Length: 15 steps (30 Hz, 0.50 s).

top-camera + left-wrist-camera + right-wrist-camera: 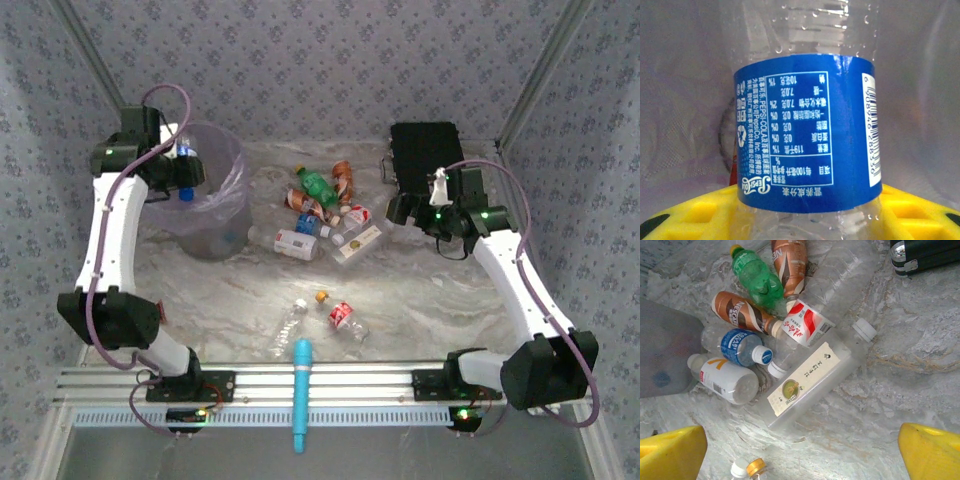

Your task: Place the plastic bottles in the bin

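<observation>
I will next move my left gripper from the bin's rim to the middle of the bag's hollow, then lower the clear bottle and let it go.
My left gripper [181, 180] is shut on a clear bottle with a blue Pepsi label [805, 132], held over the rim of the grey bin with the lavender bag [213, 205]. Its yellow fingers [695, 212] flank the bottle's lower part, and the bag's plastic lies behind. My right gripper [402, 208] hangs open above the table, right of the bottle pile [320, 210]. Below it lie a square clear bottle with a cream label [810, 375], a green bottle [754, 276], a brown Nescafe bottle [742, 310], a white bottle [722, 380] and a blue-labelled one [740, 346].
A flat black case [425, 150] lies at the back right, just behind my right gripper. Nearer the front lie a clear bottle [288, 322] and a red-labelled one [345, 318] with a gold cap [755, 466]. A light-blue tool [301, 390] crosses the front rail.
</observation>
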### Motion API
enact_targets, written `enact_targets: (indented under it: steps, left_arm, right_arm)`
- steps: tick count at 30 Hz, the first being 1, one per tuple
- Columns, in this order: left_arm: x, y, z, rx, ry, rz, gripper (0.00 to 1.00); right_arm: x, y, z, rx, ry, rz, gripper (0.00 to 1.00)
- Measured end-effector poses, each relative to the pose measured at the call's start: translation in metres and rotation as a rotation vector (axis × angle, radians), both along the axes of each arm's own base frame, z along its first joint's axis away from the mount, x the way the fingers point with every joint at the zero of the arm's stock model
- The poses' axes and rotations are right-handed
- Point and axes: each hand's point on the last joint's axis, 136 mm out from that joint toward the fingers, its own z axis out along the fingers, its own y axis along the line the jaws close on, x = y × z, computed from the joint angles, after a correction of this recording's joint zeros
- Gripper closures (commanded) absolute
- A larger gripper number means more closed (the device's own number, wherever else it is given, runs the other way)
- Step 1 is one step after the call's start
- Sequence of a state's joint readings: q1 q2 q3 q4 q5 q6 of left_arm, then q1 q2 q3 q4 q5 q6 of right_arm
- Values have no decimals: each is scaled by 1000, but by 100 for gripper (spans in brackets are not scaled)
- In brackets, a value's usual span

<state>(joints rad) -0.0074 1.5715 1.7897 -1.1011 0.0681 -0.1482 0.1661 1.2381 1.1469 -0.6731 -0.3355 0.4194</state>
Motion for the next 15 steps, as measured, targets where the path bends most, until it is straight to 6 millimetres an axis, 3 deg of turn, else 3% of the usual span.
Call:
enact_targets:
  steps: [6,15]
  left_arm:
    - [8,-1,-27,22,75,-5,95]
    - [18,-31,-63,48,164,-81,78]
  right_arm:
    - [0,-1,-2,-23,-4,1,0]
    - [3,-6,-10,-58,11,-8,0]
